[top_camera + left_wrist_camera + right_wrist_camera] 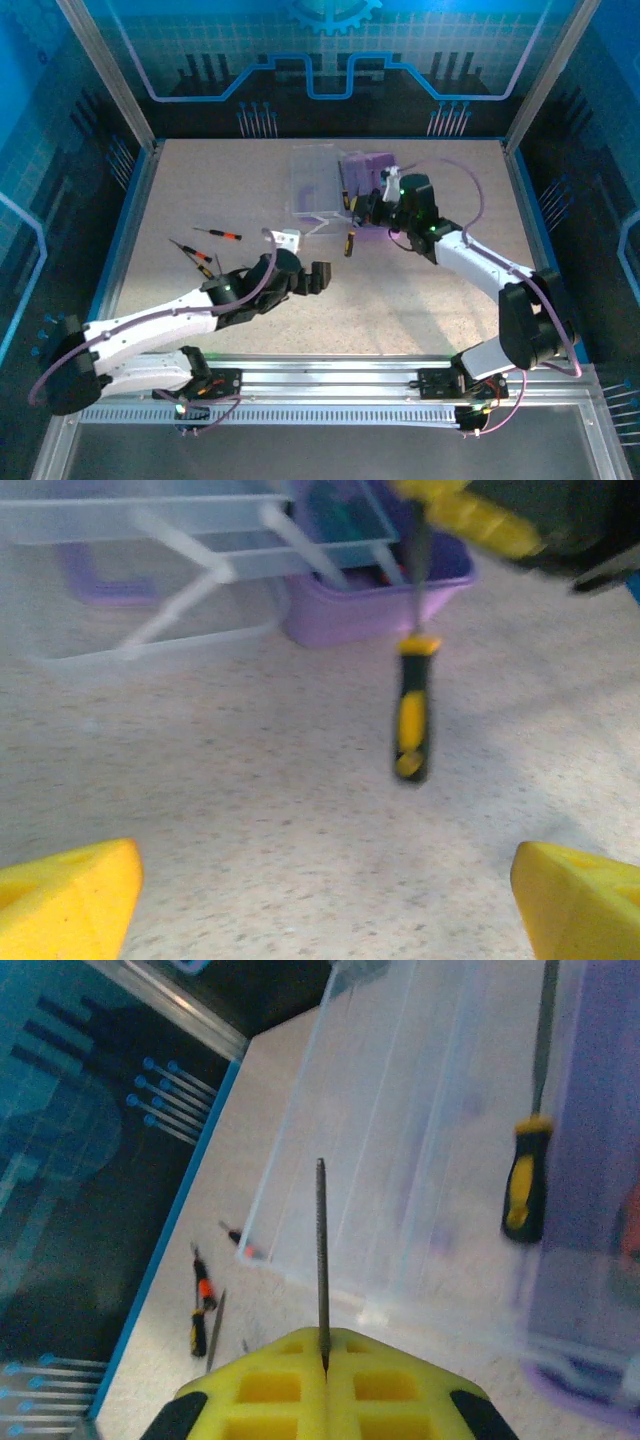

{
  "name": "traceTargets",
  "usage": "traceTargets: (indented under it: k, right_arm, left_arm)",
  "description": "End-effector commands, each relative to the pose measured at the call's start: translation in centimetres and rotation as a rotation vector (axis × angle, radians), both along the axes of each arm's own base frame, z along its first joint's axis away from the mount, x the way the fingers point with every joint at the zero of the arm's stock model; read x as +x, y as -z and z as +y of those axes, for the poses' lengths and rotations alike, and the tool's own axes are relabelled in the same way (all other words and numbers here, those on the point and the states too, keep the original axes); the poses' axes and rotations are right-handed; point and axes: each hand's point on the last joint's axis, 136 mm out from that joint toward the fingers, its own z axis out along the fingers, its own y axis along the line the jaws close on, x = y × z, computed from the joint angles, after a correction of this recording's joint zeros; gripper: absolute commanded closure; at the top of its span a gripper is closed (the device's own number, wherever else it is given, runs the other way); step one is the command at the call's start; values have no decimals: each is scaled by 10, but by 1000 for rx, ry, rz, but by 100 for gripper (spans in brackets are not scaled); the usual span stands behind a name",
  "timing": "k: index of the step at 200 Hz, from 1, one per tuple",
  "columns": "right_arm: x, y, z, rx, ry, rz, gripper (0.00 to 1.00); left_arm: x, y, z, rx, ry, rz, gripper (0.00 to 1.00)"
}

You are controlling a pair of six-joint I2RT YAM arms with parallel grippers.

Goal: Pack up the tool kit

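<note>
The right gripper next moves outward and down beside the other yellow-black file to release the shaft (321, 1250), since the handle still hangs in front of the case.
The tool kit case lies open at the back of the table, with its clear lid (312, 180) (150, 630) (400, 1160) folded left and its purple base (368, 165) (370, 610) (600, 1210) on the right. My right gripper (358, 210) (325, 1345) is shut on the thin metal shaft (321, 1250) of a file. Its yellow-black handle (350, 243) (413, 720) hangs toward the near side, just in front of the case. My left gripper (305, 257) (325, 905) is open, empty, and a little short of that handle. Another yellow-black file (525, 1175) lies where lid meets base.
Loose tools lie on the table left of the case: one with an orange band (218, 232) and a crossed pair (190, 252) (203, 1295). Blue walls and metal posts (105, 70) ring the table. A slotted rail (330, 385) runs along the near edge.
</note>
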Motion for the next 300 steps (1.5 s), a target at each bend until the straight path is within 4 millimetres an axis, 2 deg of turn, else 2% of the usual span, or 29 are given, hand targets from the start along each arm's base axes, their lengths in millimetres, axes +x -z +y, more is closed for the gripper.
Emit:
traceTargets:
  k: [1, 22, 53, 98, 148, 195, 212, 239, 262, 300]
  right_arm:
    - [26, -2, -28, -153, 64, -14, 97]
    - [54, -9, -38, -194, 73, -14, 97]
    - [100, -5, -38, -255, 55, 4, 97]
    - [146, 31, -20, -258, 9, 112, 96]
    - [156, 54, -2, -262, -43, 177, 96]
    - [160, 71, 0, -237, -38, 225, 95]
    - [162, 77, -1, -237, -34, 247, 91]
    - [163, 79, -1, -216, -22, 260, 90]
    - [164, 75, -2, -175, -19, 271, 83]
    - [163, 66, -7, -155, -11, 257, 82]
  left_arm:
    - [-6, 11, 41, 52, -137, -13, 1]
    - [-16, 19, 60, 25, -188, 5, 1]
    - [-29, 25, 86, 8, -249, 15, 1]
    - [-42, 26, 104, -55, -274, 14, 1]
    - [-49, 22, 118, -68, -296, 2, 1]
    - [-47, 24, 114, -74, -295, 3, 1]
    - [-46, 20, 115, -60, -296, -3, 1]
    - [-46, 13, 120, -42, -309, -16, 1]
    - [-48, 15, 123, -47, -318, -10, 1]
    - [-51, 18, 127, -56, -330, 3, 1]
